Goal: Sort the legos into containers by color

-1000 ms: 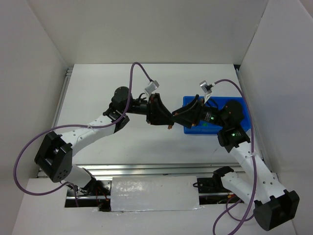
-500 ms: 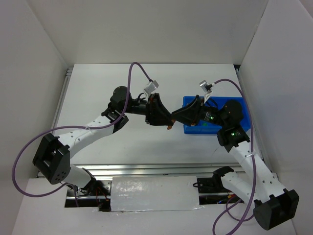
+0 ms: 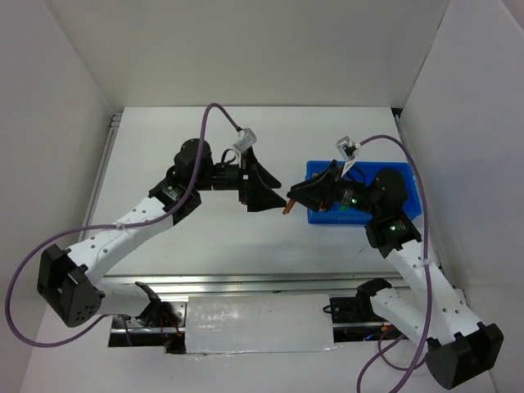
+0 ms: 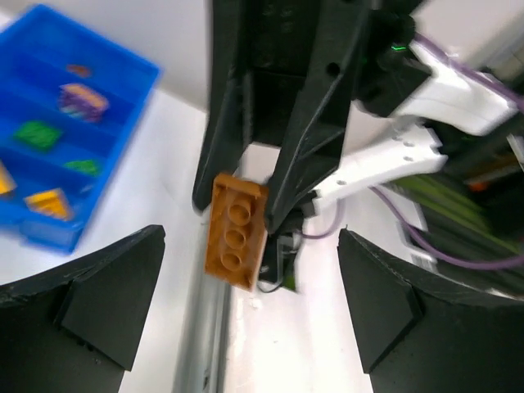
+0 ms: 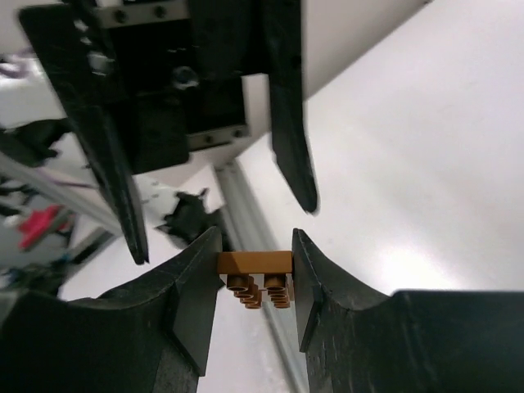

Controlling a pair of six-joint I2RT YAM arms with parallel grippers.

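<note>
The right gripper needs to move across and down to release over the tray's brown-lego section, because the section is below it and to the right in the top view.
A brown lego (image 5: 255, 264) hangs above the table, pinched by its sides between my right gripper's (image 5: 255, 272) fingers. In the left wrist view the same brown lego (image 4: 237, 233) shows its hollow underside at the tips of the right gripper's fingers (image 4: 315, 123). My left gripper (image 4: 250, 236) stands wide open around it without touching. From above, the brown lego (image 3: 288, 208) is just left of the blue tray (image 3: 310, 215), between left gripper (image 3: 280, 193) and right gripper (image 3: 293, 201). The containers (image 4: 123, 61) hold purple (image 4: 82, 100), green (image 4: 37, 133) and yellow (image 4: 49, 201) legos.
White walls close in the table on three sides. A metal rail (image 3: 246, 282) runs along the near edge, with a white foil-covered block (image 3: 258, 323) in front of it. The right arm's body (image 3: 385, 201) hangs over the tray's right half.
My left gripper has opened, let go of the brown lego and drawn back to the left. My right gripper has closed on the lego and keeps it beside the tray.
</note>
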